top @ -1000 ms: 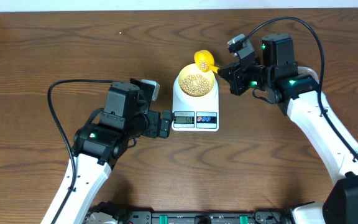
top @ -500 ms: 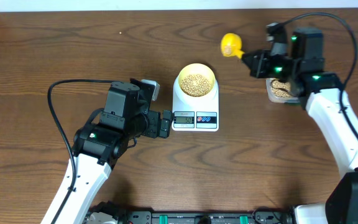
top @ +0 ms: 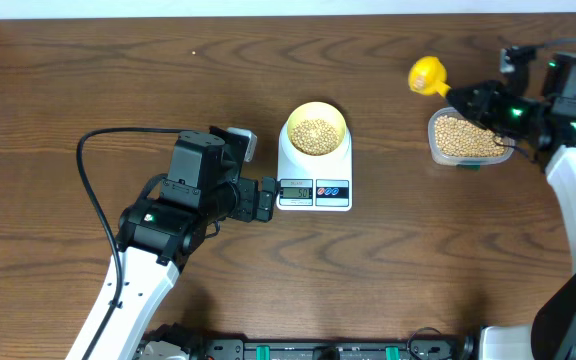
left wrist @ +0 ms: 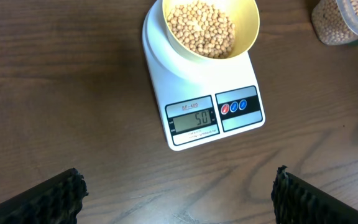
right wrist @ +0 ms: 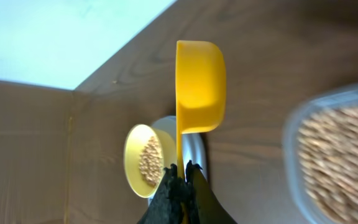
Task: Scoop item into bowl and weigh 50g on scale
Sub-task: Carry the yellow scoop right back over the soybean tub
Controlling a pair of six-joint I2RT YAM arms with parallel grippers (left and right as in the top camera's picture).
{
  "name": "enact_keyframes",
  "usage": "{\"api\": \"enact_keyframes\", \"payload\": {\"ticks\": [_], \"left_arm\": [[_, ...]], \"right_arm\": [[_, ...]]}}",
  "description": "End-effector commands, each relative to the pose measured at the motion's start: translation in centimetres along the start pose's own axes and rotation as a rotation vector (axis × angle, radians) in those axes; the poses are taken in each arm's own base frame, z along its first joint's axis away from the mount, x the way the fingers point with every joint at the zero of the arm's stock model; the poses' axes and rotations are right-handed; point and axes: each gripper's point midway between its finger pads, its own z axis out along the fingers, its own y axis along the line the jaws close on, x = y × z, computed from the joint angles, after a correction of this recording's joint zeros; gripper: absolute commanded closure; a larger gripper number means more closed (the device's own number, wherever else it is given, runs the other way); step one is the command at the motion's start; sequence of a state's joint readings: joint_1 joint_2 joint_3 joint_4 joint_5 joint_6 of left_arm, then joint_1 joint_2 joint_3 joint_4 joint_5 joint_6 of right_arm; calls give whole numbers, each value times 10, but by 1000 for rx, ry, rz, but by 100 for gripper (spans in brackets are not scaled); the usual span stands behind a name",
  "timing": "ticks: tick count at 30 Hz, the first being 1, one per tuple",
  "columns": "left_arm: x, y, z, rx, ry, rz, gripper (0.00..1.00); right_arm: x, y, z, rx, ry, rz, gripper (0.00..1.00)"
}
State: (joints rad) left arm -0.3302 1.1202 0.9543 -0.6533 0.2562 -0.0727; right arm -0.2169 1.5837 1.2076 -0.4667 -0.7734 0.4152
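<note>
The scale (top: 314,172) already shows the wanted weight, so my right gripper will next go down toward the beans in the tub (top: 472,143) below it and let go of the scoop.
The pale yellow bowl (top: 292,124) stands on the white scale (top: 314,172) and holds tan beans (top: 315,133). In the left wrist view the scale's display (left wrist: 193,118) reads 50 below the bowl (left wrist: 248,34). My left gripper (top: 265,198) hovers open just left of the scale's front, its fingers wide apart with nothing between them (left wrist: 179,202). Far to the right, my right gripper (top: 465,100) is shut on the handle of a bright yellow scoop (top: 426,74), which is held on edge (right wrist: 199,87) beside the tub.
A clear plastic tub (top: 465,137) full of beans sits at the right, under my right gripper, and it is blurred at the right edge of the right wrist view. The left arm's black cable (top: 93,170) loops over the table.
My right arm has carried the scoop from beside the bowl to the right, up to the tub. The left arm and the scale have not moved.
</note>
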Motion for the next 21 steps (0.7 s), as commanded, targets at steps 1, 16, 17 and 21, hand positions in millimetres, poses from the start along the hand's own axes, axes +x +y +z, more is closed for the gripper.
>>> {"api": "enact_keyframes", "payload": {"ticks": [1,16,17,21], "left_arm": [[0,1,-1,-6,-2,17,2],[0,1,-1,-6,-2,17,2],[0,1,-1,-6,-2,17,2],[0,1,-1,-6,-2,17,2]], "right_arm": [[-1,-11,-19,12,-8,-2,98],[17,-94,-56,360,53,-87,99],[17,-94,-56,359,56,-107,99],[14,-89,-60,359,55,-210,99]]}}
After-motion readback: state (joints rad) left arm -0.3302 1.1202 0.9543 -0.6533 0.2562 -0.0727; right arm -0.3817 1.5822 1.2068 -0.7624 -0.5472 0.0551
